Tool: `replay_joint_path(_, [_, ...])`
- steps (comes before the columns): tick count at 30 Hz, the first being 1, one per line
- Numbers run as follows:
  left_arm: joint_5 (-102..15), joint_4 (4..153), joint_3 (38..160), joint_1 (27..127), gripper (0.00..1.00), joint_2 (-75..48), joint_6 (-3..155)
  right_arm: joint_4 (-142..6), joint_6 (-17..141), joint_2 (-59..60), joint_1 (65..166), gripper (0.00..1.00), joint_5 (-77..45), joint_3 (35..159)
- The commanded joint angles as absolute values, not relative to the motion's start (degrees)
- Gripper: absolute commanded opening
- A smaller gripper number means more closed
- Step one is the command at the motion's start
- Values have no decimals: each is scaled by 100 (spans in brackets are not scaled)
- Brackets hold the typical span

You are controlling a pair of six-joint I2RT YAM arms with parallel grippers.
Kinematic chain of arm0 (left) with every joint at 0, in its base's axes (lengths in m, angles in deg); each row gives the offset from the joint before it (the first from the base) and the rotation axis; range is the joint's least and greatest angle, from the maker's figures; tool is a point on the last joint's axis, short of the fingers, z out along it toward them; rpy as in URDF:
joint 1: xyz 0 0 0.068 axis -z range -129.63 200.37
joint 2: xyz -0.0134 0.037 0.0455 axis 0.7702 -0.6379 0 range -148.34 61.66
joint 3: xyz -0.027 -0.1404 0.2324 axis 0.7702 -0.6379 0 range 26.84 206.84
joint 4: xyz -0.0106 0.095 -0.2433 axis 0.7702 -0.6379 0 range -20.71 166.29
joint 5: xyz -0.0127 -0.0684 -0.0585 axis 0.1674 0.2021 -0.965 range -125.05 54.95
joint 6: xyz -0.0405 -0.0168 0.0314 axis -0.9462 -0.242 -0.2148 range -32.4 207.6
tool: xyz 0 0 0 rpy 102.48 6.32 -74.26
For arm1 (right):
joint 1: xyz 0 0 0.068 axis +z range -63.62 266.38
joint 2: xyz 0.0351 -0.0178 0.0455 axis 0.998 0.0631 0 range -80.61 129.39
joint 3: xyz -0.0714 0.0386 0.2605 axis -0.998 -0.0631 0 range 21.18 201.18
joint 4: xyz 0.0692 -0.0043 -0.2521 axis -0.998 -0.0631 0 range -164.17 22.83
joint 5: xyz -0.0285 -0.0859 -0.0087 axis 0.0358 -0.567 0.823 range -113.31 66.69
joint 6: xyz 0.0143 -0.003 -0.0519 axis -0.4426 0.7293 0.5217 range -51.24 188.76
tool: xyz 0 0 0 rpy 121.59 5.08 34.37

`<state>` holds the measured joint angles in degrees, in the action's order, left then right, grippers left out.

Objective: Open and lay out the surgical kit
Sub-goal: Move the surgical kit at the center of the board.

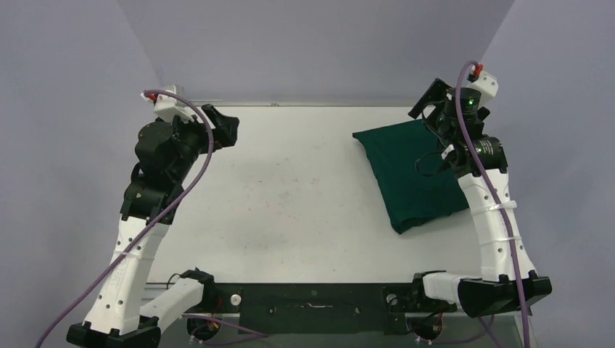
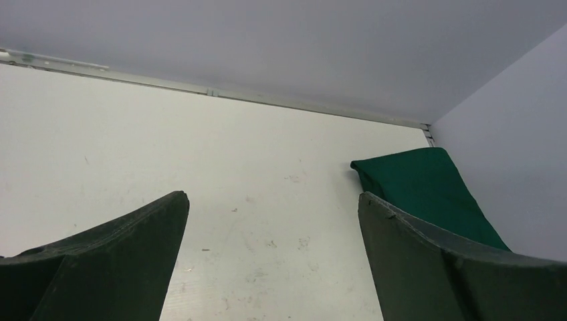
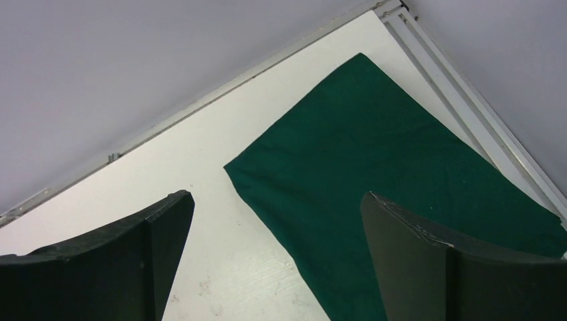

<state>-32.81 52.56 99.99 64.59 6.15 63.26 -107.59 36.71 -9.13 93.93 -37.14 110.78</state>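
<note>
The bundle's rail-side near corner (image 1: 462,206) (image 3: 553,237) is below and back of my right gripper. My right gripper will move back and down onto it next, from the bundle's far edge.
The surgical kit is a folded dark green cloth bundle (image 1: 402,177) lying closed on the right side of the white table. No tray, forceps, tweezers or gauze packets show; whatever is inside is hidden by the cloth. My right gripper (image 1: 429,101) is open and empty, held above the bundle's far edge. The right wrist view shows its jaws wide apart (image 3: 275,197) over the cloth (image 3: 374,167) and its left edge. My left gripper (image 1: 226,129) is open and empty at the far left of the table. In the left wrist view (image 2: 272,200) the cloth (image 2: 428,187) lies far off.
The white table (image 1: 290,188) has a metal rail along its back edge (image 1: 312,105) and right edge (image 3: 468,107). Grey walls close in the back and both sides. The arm bases and cables sit along the near edge (image 1: 312,304).
</note>
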Motion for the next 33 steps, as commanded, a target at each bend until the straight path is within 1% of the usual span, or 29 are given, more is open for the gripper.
replay_joint_path(1, [-3466,5756,10072,6469,96,646,6034,-10896,3400,-999,9369,94,-4216,10968])
replay_joint_path(5, [-3310,5761,9884,6469,96,627,5759,-11026,3182,-994,9242,96,-4342,10842])
replay_joint_path(9, [-2966,5892,9380,6458,96,811,5352,-11183,3240,-856,9130,96,-3999,10902])
replay_joint_path(12, [-3822,6384,9003,6359,96,940,5755,-11463,3200,-681,9015,100,-3892,11031])
replay_joint_path(13, [-3976,6544,8879,6344,96,931,5799,-11582,3189,-626,8959,93,-3870,11078])
replay_joint_path(14, [-4082,6633,8869,6321,96,853,5783,-11707,3176,-564,8897,90,-3846,11123])
replay_joint_path(16, [-4463,6619,9073,6190,96,493,5743,-11968,3125,-435,8687,90,-3754,11157])
replay_joint_path(18, [-5095,6402,9524,6054,96,-133,5687,-12175,3068,-318,8445,90,-3592,11062])
replay_joint_path(20, [-5824,6348,9956,6049,96,-888,5598,-12333,3046,-193,8192,90,-3422,10930])
replay_joint_path(22, [-6254,6474,10222,6159,96,-1443,5554,-12500,3037,-133,7963,90,-3519,10806])
replay_joint_path(24, [-6311,6619,10462,6315,96,-1918,5432,-12636,2895,-194,7689,90,-3820,10644])
replay_joint_path(28, [-6507,7103,10921,6518,96,-2717,5161,-12819,2784,-362,7308,90,-3919,10371])
replay_joint_path(33, [-6629,7538,11441,6676,97,-3625,4848,-12762,2653,-541,7055,90,-3351,9716])
